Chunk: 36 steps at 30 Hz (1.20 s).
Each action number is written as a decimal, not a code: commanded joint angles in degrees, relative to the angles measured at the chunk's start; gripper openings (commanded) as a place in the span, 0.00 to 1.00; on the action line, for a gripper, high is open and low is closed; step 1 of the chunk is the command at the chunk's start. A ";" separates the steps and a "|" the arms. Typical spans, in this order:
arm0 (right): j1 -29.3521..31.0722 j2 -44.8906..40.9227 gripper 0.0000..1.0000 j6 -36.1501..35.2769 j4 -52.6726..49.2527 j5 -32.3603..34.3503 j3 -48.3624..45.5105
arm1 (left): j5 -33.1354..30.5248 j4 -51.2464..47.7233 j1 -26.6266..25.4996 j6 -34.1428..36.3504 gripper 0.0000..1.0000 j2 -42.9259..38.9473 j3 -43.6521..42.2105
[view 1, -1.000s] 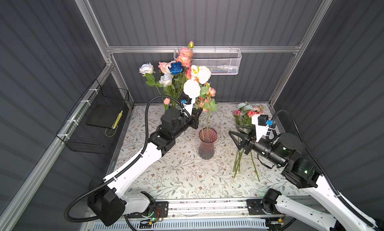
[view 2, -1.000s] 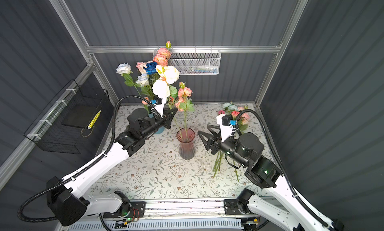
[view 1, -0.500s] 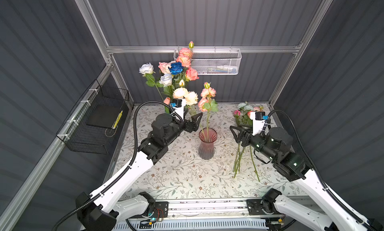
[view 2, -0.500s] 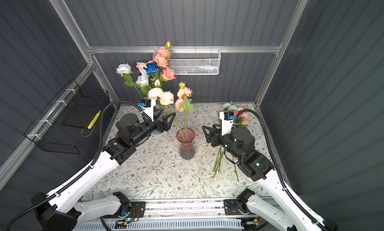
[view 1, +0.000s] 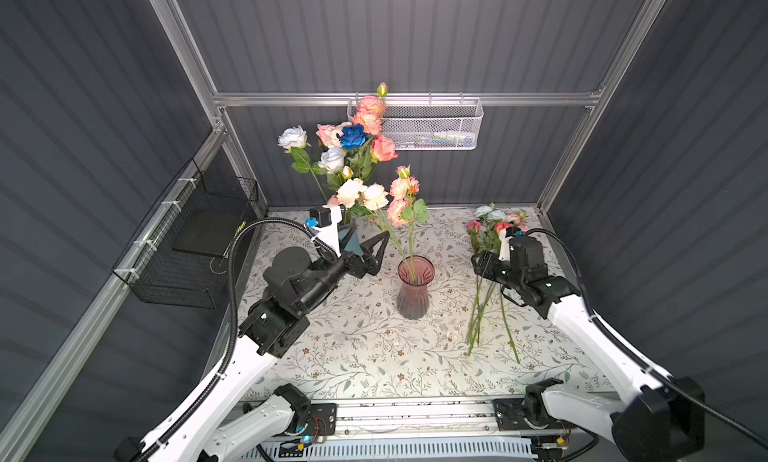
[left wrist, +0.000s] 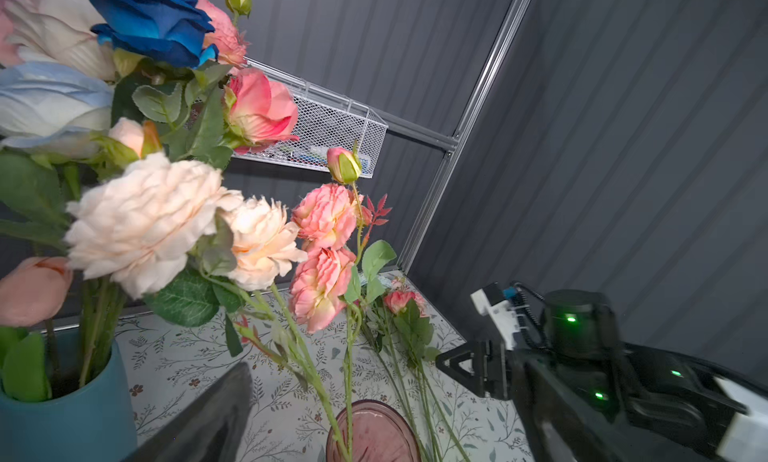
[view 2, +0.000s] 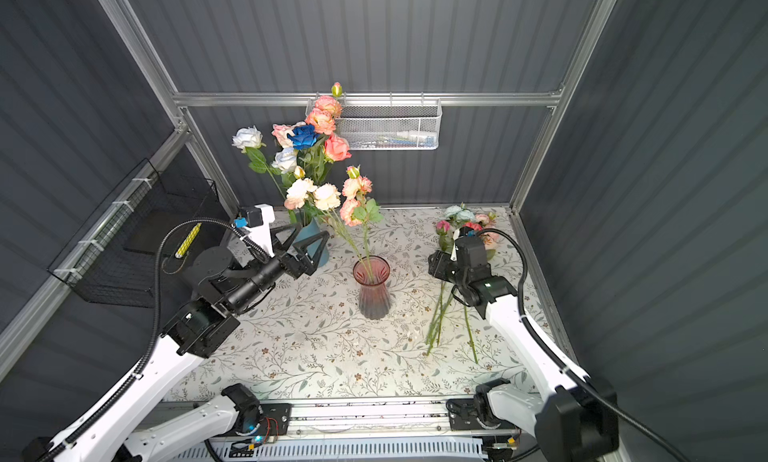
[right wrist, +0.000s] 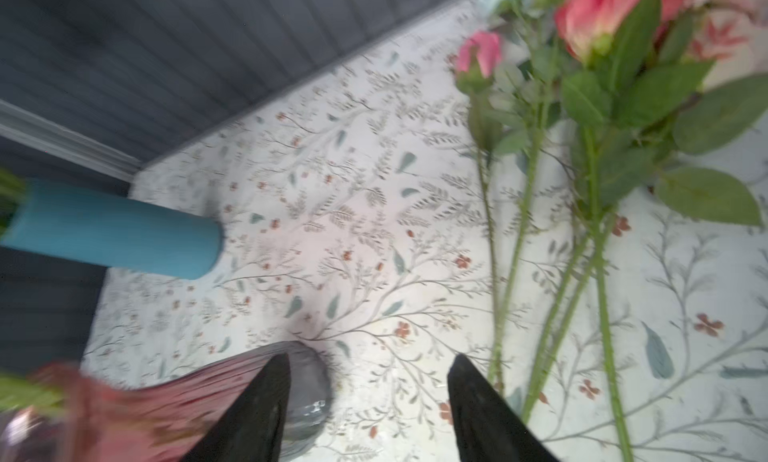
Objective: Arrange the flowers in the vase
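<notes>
My right gripper will next tilt downward and lower onto the pink bud's green stem [right wrist: 485, 186] close to its leaves, as that part of the stem lies bare at the flower bundle's vase-side edge.
The pink glass vase [view 1: 415, 287] [view 2: 373, 289] stands mid-table with a cream rose stem [view 1: 361, 193] and a pink rose stem [view 1: 401, 200] in it. My left gripper [view 1: 365, 239] [view 2: 311, 231] hangs open and empty just left of those stems; two blurred fingers [left wrist: 208, 418] show in the left wrist view, one on each side of the vase rim [left wrist: 370, 435]. Loose flowers [view 1: 488, 281] [view 2: 442, 310] lie on the table at the right. My right gripper [right wrist: 370, 358] [view 2: 434, 262] is open and empty above the cloth, between the vase [right wrist: 145, 401] and the loose stems [right wrist: 594, 231].
A blue vase [view 2: 313, 241] [right wrist: 124, 231] holding several roses, one deep blue [view 1: 353, 136], stands at the back left behind my left gripper. A white mesh basket [view 1: 432, 127] hangs on the back rail. A black wire basket [view 1: 187, 252] is fixed to the left wall.
My left gripper opened and let go of the cream rose, which now stands in the pink vase; the arm drew back leftward. My right arm swung over toward the loose flowers.
</notes>
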 commanded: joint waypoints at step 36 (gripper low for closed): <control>-1.08 40.42 0.00 -16.73 -9.20 4.53 29.57 | 0.93 -7.22 -0.39 -7.33 1.00 -12.54 -14.60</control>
